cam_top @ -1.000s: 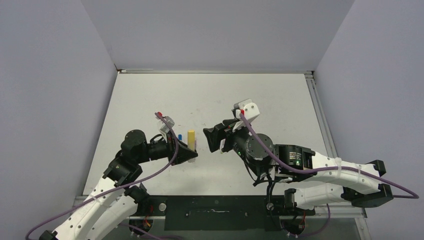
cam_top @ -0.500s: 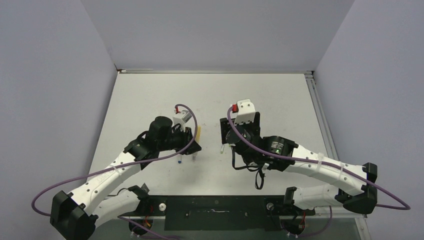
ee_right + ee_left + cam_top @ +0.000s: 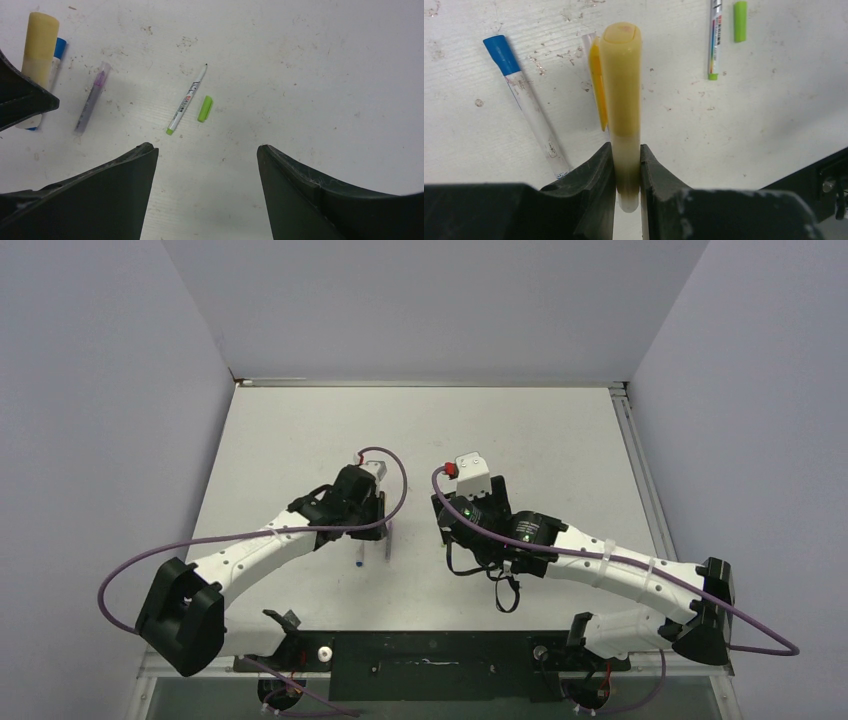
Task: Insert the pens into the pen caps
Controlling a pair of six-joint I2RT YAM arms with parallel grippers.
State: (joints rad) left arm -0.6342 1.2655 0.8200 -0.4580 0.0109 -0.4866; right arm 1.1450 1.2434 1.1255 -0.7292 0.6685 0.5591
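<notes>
The cap is already on the yellow marker point(image 3: 622, 85), so the left gripper will next move down, lay the marker in the gap between the white and purple pens and let go of it.
My left gripper point(image 3: 626, 150) is shut on the thick yellow marker point(image 3: 622, 85), which points away just above the table. Its far part is deeper yellow with a clip, like a cap seated on it. The white pen point(image 3: 531, 112) with a blue end point(image 3: 501, 47) lies to the marker's left. The thin grey-green pen point(image 3: 186, 100) and the loose green cap point(image 3: 204, 108) lie side by side ahead of my right gripper point(image 3: 206, 147), which is open, empty and pointed down at the table. The thin purple pen point(image 3: 91, 100) lies left of them. The marker also shows in the right wrist view point(image 3: 37, 42).
The white table point(image 3: 420, 430) is scuffed and walled in by grey panels. Both grippers hang close together near the table's middle, the left point(image 3: 378, 530) and the right point(image 3: 443, 523). The grey-green pen point(image 3: 713, 40) and green cap point(image 3: 739, 20) also show in the left wrist view.
My left arm has reached forward and down with the yellow marker, bringing it over the pens. My right gripper has turned to face the table and come down much closer to it.
</notes>
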